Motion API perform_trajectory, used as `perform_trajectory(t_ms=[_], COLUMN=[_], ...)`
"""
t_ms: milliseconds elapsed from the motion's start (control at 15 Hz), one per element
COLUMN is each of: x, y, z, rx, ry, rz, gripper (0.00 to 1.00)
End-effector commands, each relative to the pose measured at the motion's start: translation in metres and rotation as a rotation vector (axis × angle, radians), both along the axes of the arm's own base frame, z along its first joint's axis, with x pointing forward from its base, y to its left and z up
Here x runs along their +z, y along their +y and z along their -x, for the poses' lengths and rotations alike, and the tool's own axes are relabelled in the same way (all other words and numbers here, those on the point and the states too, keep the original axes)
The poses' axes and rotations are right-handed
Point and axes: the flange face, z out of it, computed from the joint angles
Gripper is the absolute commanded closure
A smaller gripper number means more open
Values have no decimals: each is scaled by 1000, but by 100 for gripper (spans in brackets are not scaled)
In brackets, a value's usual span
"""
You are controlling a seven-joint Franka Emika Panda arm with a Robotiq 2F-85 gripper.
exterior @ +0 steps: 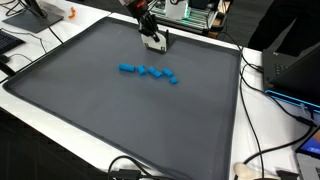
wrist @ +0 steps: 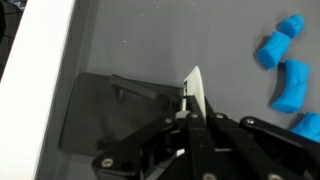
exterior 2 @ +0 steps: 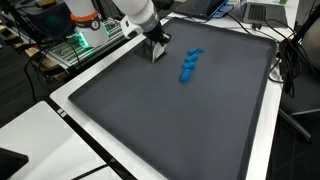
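My gripper should move a little lower next before it opens to release the white piece, since the dark grey mat lies just below my gripper and it's too early to let go at this height.
My gripper (exterior: pixel 155 44) hangs low over the far part of a dark grey mat (exterior: pixel 90 100), also seen in the other exterior view (exterior 2: pixel 157 50). In the wrist view its two black jaws (wrist: pixel 194 100) are pressed together. A thin white sliver shows at their tips; I cannot tell whether it is a finger pad or a held thing. Several small blue blocks (exterior: pixel 148 72) lie in a loose row on the mat, a short way from the gripper. They show in both exterior views (exterior 2: pixel 189 65) and at the right edge of the wrist view (wrist: pixel 283 62).
The mat lies on a white table (exterior: pixel 255 140) with a raised rim. Cables (exterior: pixel 262 150) trail along the table's side. Monitors and electronics (exterior: pixel 290 70) stand beside the table, and a rack with green-lit equipment (exterior 2: pixel 75 45) stands behind the arm.
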Motion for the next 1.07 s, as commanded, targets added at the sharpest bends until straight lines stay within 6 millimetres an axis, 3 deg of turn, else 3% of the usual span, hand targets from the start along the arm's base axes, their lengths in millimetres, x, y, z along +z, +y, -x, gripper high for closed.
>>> perform_trajectory(t_ms=[0, 1000], x=[-12, -26], y=[5, 9], z=[17, 24], rx=[-6, -33], ry=[16, 72], rz=[34, 59], gripper=[99, 99])
